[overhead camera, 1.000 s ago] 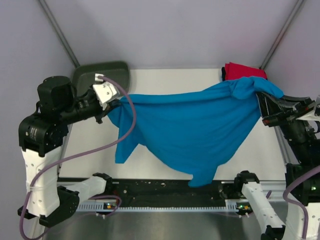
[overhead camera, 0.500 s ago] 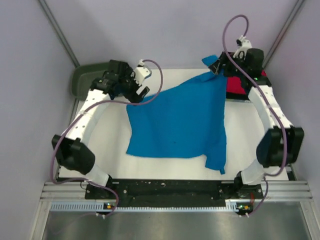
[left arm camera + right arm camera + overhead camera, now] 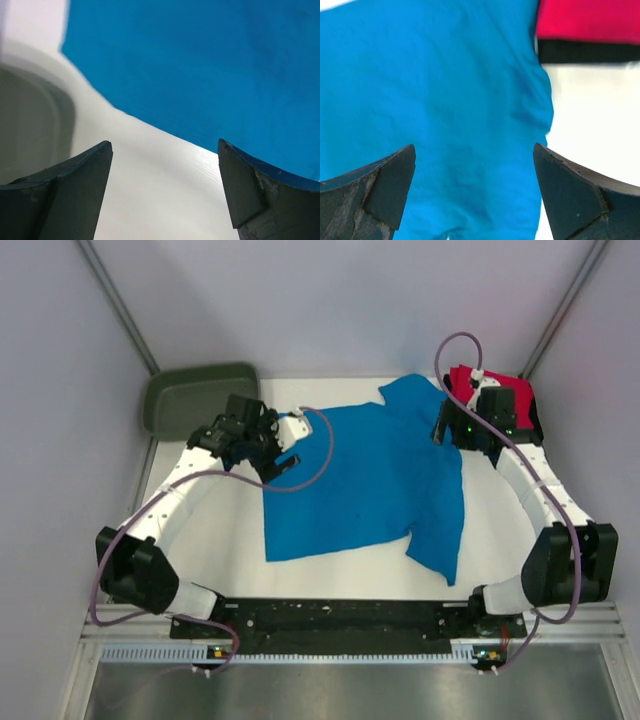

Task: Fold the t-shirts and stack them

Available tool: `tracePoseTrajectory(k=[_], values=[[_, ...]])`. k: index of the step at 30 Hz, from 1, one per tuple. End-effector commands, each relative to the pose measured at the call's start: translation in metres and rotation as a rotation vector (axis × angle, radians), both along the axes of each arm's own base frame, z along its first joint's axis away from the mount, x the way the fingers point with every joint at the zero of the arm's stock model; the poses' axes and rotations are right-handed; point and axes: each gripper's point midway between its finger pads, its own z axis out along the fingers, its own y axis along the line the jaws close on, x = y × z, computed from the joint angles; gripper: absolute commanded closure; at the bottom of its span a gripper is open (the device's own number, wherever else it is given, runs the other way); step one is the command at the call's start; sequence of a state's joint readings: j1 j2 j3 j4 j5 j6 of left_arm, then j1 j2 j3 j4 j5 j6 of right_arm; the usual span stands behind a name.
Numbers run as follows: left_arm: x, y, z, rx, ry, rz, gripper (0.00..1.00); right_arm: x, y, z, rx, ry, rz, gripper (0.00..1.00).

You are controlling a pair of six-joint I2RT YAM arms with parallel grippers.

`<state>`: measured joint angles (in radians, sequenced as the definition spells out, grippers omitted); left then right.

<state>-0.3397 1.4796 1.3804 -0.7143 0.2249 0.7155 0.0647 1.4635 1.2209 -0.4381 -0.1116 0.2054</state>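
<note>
The near corner of the shirt is lying flat and uncovered on the table, so my left gripper should next move back along the shirt's hem edge and down onto that corner.
The turquoise-blue t-shirt (image 3: 370, 480) lies spread flat in the middle of the white table, one sleeve toward the front right. My left gripper (image 3: 283, 462) hovers at the shirt's left edge, open, with only bare table between its fingertips (image 3: 165, 150); the blue cloth (image 3: 210, 65) lies just beyond them. My right gripper (image 3: 443, 432) is open over the shirt's back right part, blue fabric (image 3: 450, 115) under its jaws and nothing held. A folded red t-shirt (image 3: 482, 383) on a black one (image 3: 585, 51) sits at the back right corner, partly behind the right wrist.
A dark olive-green plastic tub (image 3: 195, 395) stands at the back left corner, close behind the left arm. Grey walls enclose the table on three sides. Both arms arch in from the near edge.
A second ago both grippers held the blue shirt stretched in the air. They carried it back, let it down flat on the table and opened, releasing it.
</note>
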Motion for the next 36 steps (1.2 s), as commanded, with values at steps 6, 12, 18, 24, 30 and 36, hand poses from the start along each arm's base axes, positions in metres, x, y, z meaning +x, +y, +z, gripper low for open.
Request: tracePoseTrajectory(k=[6,12,18,24,30,36], values=[[-0.143,0.000,-0.125,0.257,0.302,-0.340,0.13,-0.087,-0.013,-0.060,0.026,0.144,-0.135,0.01],[-0.171,0.006,-0.161,0.307,0.312,-0.363,0.11,-0.126,-0.017,-0.083,0.107,0.194,-0.217,0.02],[-0.175,0.007,-0.180,0.327,0.329,-0.358,0.10,-0.154,-0.016,-0.122,0.159,0.301,-0.289,0.06],[-0.163,0.018,-0.196,0.414,0.363,-0.274,0.25,-0.166,-0.011,-0.156,0.153,0.394,-0.250,0.15],[-0.154,0.013,-0.192,0.400,0.349,-0.230,1.00,-0.158,0.000,-0.156,0.183,0.361,-0.165,0.70],[-0.121,0.030,-0.180,0.412,0.242,-0.068,1.00,-0.123,0.031,-0.112,0.122,0.247,0.037,1.00]])
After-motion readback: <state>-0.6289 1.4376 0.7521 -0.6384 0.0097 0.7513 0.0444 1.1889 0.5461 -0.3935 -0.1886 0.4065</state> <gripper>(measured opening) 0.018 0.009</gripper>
